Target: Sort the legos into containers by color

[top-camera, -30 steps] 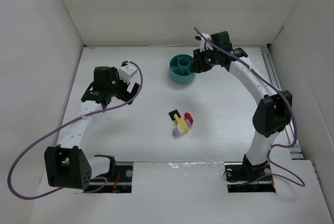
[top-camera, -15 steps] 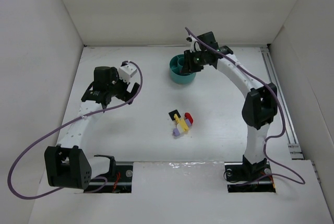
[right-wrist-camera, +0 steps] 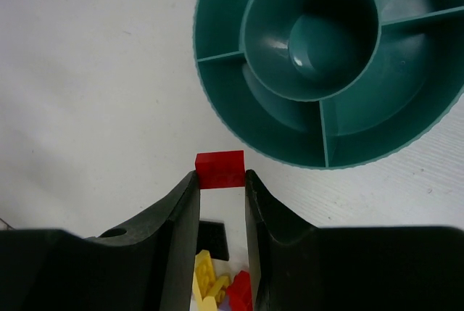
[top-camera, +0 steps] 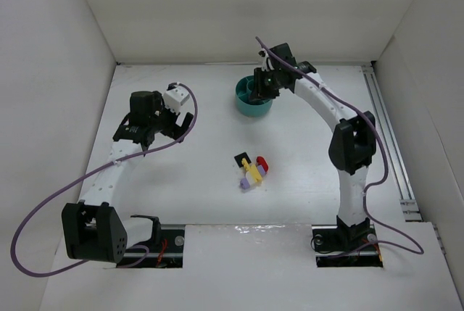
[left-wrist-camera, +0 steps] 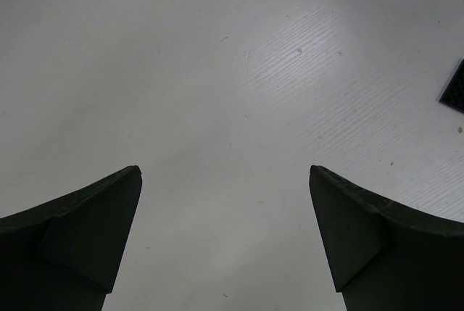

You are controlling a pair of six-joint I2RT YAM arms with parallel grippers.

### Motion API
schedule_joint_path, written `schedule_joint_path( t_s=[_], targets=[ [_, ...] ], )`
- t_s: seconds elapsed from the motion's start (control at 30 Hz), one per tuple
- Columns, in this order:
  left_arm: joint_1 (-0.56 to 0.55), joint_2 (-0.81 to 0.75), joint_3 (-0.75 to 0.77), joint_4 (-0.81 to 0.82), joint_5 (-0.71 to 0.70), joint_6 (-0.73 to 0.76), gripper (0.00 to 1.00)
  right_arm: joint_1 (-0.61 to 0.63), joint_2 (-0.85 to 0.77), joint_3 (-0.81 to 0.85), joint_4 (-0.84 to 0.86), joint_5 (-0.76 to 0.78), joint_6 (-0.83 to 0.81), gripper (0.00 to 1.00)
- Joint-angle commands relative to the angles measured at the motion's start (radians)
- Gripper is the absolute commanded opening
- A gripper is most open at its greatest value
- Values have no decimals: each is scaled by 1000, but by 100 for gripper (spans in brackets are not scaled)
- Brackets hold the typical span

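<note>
The red lego [right-wrist-camera: 220, 169] still hangs short of the teal dish's rim, so the robot's right gripper should next ease down and over the dish's bare near wedge section [right-wrist-camera: 267, 117] to release it.
My right gripper [right-wrist-camera: 220, 175] is shut on a red lego [right-wrist-camera: 220, 169] and holds it in the air just short of the teal dish [right-wrist-camera: 217, 104], whose wedge compartments and central cup look bare. In the top view the right gripper [top-camera: 261, 88] hangs over the dish [top-camera: 250, 106]. The other legos lie in a small heap mid-table: a black one [top-camera: 240, 159], yellow ones [top-camera: 254, 172], a red one [top-camera: 262, 164] and a pale purple one [top-camera: 245, 183]. My left gripper [left-wrist-camera: 225, 180] is open and empty over bare table, far left of the heap [top-camera: 148, 133].
White walls enclose the table on the left, back and right. A rail [top-camera: 384, 122] runs along the right side. Purple cables [top-camera: 43, 217] loop from both arms. A dark corner [left-wrist-camera: 454, 88] shows at the right edge of the left wrist view.
My right gripper has moved left from the dish's right side to over the dish, carrying the red lego. The left arm and the heap have not moved.
</note>
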Motion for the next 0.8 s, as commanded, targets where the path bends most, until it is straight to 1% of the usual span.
schedule_joint_path(
  t_s=[0.0,0.17,0.5,0.67,0.77],
  targets=[
    [2,-5,25,33,4,-12,100,11,19,42,-25,47,38,1],
    [2,-5,25,33,4,-12,100,20,49,70,-25,81,60,1],
    [2,-5,15,51,4,-21,100,20,79,99,-16,101,87,1],
    [2,-5,6,51,4,-12,100,20,79,99,-16,131,87,6],
    [2,-5,6,51,4,-12,100,20,79,99,-6,141,97,11]
  ],
)
